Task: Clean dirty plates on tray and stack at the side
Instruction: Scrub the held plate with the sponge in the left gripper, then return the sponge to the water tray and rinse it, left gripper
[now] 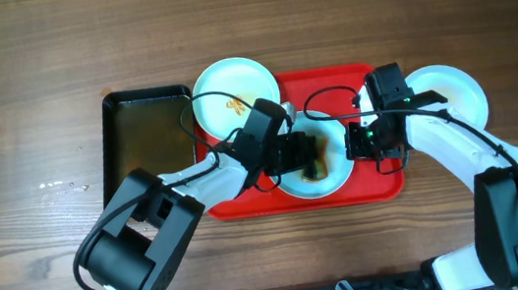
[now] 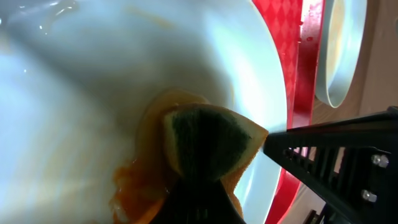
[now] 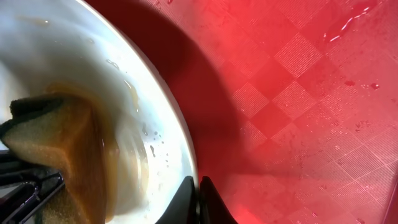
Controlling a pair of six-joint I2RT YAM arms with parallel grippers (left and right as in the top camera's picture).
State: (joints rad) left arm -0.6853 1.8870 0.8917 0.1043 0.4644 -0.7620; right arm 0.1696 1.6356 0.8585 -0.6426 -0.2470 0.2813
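Next, the left gripper lifts off the plate, then lowers the sponge into the black tray, since orange sauce touches the sponge.
A pale plate lies on the red tray. My left gripper is shut on a yellow and dark green sponge and presses it into orange sauce at the plate's centre. My right gripper is shut on this plate's right rim, one finger inside and one outside. The sponge also shows in the right wrist view. A second plate with an orange smear sits at the tray's back left. A third plate lies on the table right of the tray.
A narrow black tray stands left of the red tray. Wet drops lie on the red tray's surface. The plate right of the tray shows beyond its rim in the left wrist view. Wooden table surrounds everything.
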